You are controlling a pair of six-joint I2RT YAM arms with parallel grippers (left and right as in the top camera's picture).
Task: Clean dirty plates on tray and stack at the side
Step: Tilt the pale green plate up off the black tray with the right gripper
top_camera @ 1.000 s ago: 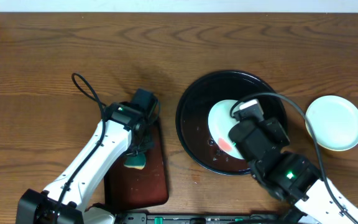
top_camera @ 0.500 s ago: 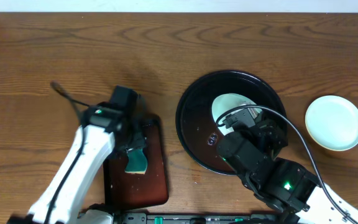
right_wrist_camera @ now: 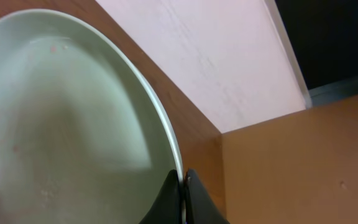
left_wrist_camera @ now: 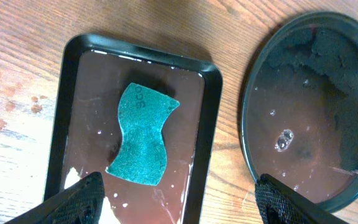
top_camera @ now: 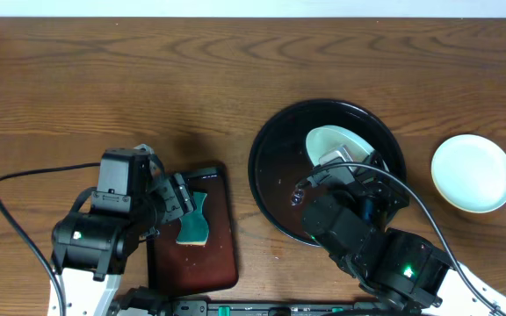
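Observation:
The right gripper goes right in the overhead view over the second pale plate [top_camera: 473, 173] below it next, levels the tilted plate, lowers and releases.
My right gripper [right_wrist_camera: 182, 186] is shut on the rim of a pale mint-white plate [right_wrist_camera: 73, 124]. It holds the plate [top_camera: 335, 143] tilted on edge above the far part of the black round tray [top_camera: 264, 140]. The plate's inside shows only faint pinkish specks. A second pale plate [top_camera: 473, 173] lies flat on the table to the right of the tray. My left gripper [left_wrist_camera: 180, 199] hangs open above the near end of a brown rectangular tray [left_wrist_camera: 211, 118], with nothing between its fingers. A teal sponge [left_wrist_camera: 142, 142] lies loose on that tray.
The brown tray [top_camera: 222, 254] sits just left of the black tray [left_wrist_camera: 257, 93]; both look wet, with droplets on the black tray's floor [left_wrist_camera: 284, 140]. The right arm [top_camera: 385, 254] covers the black tray's near side. A pale wall stands past the table's far edge.
My left gripper opened, left the sponge on the brown tray and rose. The right gripper lifted and tipped its plate up, shifting it toward the tray's far side.

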